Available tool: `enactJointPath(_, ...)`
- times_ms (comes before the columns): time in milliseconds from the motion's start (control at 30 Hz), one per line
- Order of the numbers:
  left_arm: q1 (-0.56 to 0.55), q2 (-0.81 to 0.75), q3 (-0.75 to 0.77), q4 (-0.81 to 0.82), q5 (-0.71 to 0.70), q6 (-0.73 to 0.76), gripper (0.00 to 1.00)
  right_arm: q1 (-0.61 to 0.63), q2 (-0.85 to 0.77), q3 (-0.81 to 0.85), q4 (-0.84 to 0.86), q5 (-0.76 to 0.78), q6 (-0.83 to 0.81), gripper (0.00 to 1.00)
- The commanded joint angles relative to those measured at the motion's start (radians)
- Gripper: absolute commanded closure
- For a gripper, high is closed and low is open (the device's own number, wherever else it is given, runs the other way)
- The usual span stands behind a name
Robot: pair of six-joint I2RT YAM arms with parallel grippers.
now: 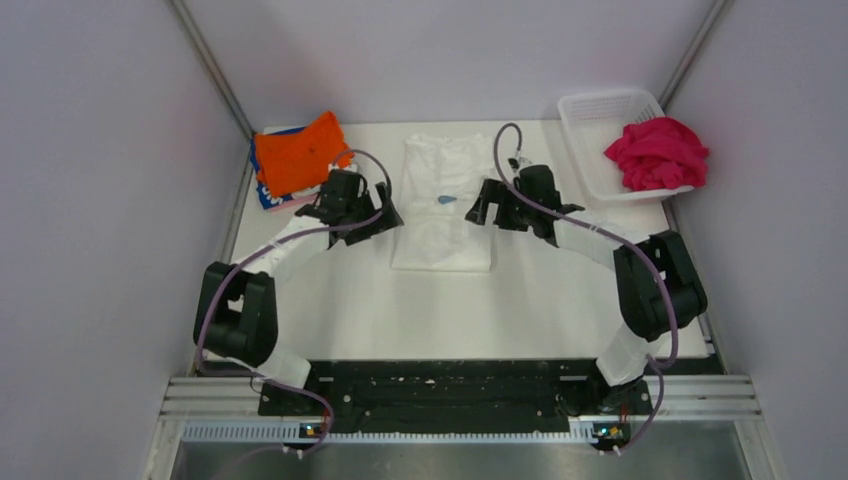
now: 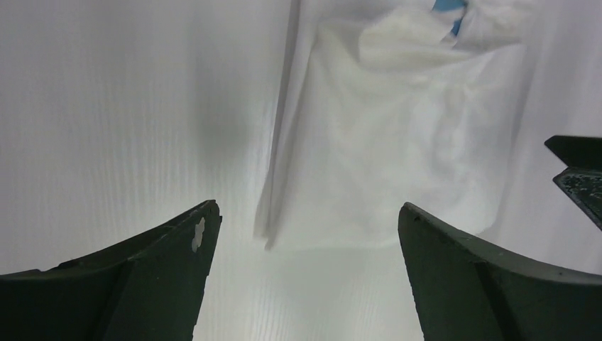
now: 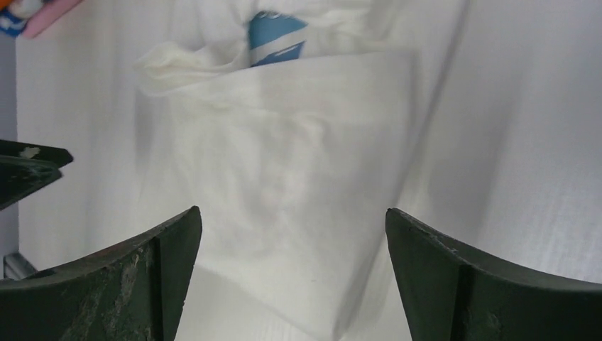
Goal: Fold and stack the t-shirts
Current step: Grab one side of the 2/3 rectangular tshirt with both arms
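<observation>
My left gripper moves back and down to the white t-shirt's near corner on this side next, since that corner lies closer to my base than the gripper's fingers.
A white t-shirt lies folded lengthwise in the table's middle, a bit of blue print showing at its centre. My left gripper is open and empty just left of it; the shirt's left edge fills its wrist view. My right gripper is open and empty at the shirt's right edge. A folded orange t-shirt lies on a blue-patterned one at the back left. A crumpled magenta-pink t-shirt lies heaped in the basket.
A white plastic mesh basket stands at the back right. Grey walls close in on both sides. The black mounting rail runs along the near edge.
</observation>
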Motion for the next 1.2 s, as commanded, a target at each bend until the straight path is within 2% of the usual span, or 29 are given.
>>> enactJointPath(0,-0.01,-0.183,-0.171,0.009,0.002,-0.057,0.01,0.137,-0.032,0.013,0.069,-0.052,-0.08,0.01)
enactJointPath(133,-0.016,-0.293,-0.291,-0.011,-0.033,-0.087,0.01,0.218,0.096,0.113,0.117,-0.112,-0.056,0.01)
enactJointPath(267,-0.016,-0.354,-0.37,0.0,-0.04,-0.111,0.01,0.243,0.258,0.267,0.178,-0.144,-0.028,0.01)
enactJointPath(433,-0.016,-0.33,-0.383,0.031,-0.027,-0.121,0.01,0.232,0.483,0.569,0.149,-0.061,-0.002,0.01)
enactJointPath(533,-0.016,-0.292,-0.368,0.063,-0.016,-0.119,0.01,0.216,0.553,0.701,0.144,0.035,-0.009,0.01)
enactJointPath(600,-0.016,-0.257,-0.351,0.078,-0.013,-0.118,0.01,0.197,0.554,0.736,0.118,0.031,0.004,0.01)
enactJointPath(700,-0.016,-0.195,-0.325,0.107,0.01,-0.124,0.03,0.184,0.47,0.668,0.126,0.019,-0.006,0.01)
enactJointPath(800,-0.016,-0.137,-0.302,0.139,0.045,-0.128,0.12,0.183,0.332,0.513,0.107,0.055,-0.047,0.01)
enactJointPath(967,-0.017,-0.063,-0.293,0.187,0.11,-0.132,0.29,0.168,0.028,0.164,0.07,0.175,-0.015,0.01)
enactJointPath(1167,-0.027,0.01,-0.299,0.215,0.18,-0.137,0.52,0.139,-0.191,-0.136,0.029,0.239,0.084,0.01)
